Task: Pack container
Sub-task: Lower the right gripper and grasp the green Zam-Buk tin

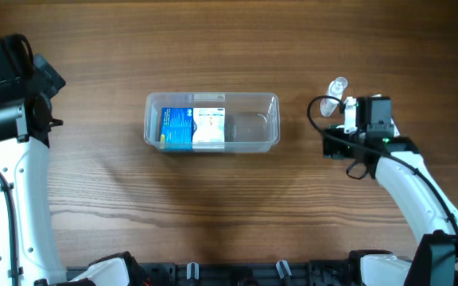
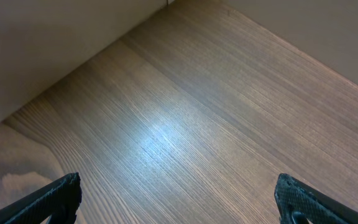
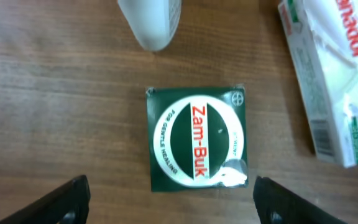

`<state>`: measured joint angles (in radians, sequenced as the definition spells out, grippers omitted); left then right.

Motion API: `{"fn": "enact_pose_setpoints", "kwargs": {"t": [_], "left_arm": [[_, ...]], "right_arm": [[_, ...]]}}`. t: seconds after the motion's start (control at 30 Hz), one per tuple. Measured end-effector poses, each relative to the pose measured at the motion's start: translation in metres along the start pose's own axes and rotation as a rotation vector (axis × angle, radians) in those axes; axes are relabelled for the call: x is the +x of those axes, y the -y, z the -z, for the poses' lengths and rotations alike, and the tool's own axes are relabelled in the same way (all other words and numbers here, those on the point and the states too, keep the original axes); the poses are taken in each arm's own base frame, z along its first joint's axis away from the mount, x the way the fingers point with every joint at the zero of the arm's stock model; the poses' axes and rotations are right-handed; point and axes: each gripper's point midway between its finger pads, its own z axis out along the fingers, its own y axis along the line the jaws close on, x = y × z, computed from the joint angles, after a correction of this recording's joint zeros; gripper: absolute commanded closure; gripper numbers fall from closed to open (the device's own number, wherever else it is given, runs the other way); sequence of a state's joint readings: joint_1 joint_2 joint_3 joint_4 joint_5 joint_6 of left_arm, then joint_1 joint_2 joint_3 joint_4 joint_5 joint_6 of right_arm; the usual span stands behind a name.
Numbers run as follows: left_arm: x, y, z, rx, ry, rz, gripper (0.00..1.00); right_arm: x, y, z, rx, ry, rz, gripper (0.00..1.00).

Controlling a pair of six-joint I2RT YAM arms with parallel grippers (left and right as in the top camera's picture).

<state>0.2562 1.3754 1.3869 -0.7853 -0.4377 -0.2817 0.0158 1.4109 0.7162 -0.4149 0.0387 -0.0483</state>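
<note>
Next, my right gripper comes down with open fingers astride the green Zam-Buk box (image 3: 196,138) and closes, since the box lies flat with bare wood along both sides.
The clear plastic container (image 1: 267,121) sits at the table's middle, holding a blue box (image 1: 176,127) and a white box (image 1: 209,127) at its left end. My right gripper (image 3: 169,202) is open, hovering above a small green Zam-Buk box (image 3: 196,138) that lies flat on the table between the fingertips' line and the camera's top. A white Panadol box (image 3: 331,81) lies to its right and a small clear spray bottle (image 3: 151,22) beyond it. My left gripper (image 2: 178,199) is open and empty over bare wood at the far left.
The spray bottle (image 1: 339,86) shows beside the right arm (image 1: 370,127) in the overhead view; the green and white boxes are hidden under that arm there. The left arm (image 1: 10,95) stands at the table's left edge.
</note>
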Motion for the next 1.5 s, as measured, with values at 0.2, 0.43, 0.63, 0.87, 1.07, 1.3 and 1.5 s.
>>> {"fn": "enact_pose_setpoints", "kwargs": {"t": [0.2,0.43,0.63,0.87,1.07,1.3,1.5], "left_arm": [[0.0,0.0,0.0,0.0,0.0,0.0,0.0],[0.0,0.0,0.0,0.0,0.0,0.0,0.0],[0.0,0.0,0.0,0.0,0.0,0.0,0.0],[0.0,0.0,0.0,0.0,0.0,0.0,0.0],[0.0,0.0,0.0,0.0,0.0,0.0,0.0],[0.0,0.0,0.0,0.0,0.0,0.0,0.0],[0.0,0.0,0.0,0.0,0.0,0.0,0.0]], "right_arm": [[0.008,0.001,-0.016,0.015,0.072,-0.001,0.06],[-0.006,0.009,-0.018,0.065,0.159,-0.009,0.0],[-0.019,0.018,-0.015,0.111,0.215,-0.011,0.0],[-0.015,0.023,-0.029,0.077,0.195,-0.028,0.0],[-0.005,0.01,-0.049,-0.001,0.151,-0.01,0.0],[-0.005,0.009,-0.055,-0.032,0.157,0.019,0.0],[-0.012,0.011,-0.059,-0.047,0.178,0.005,0.0]]}}
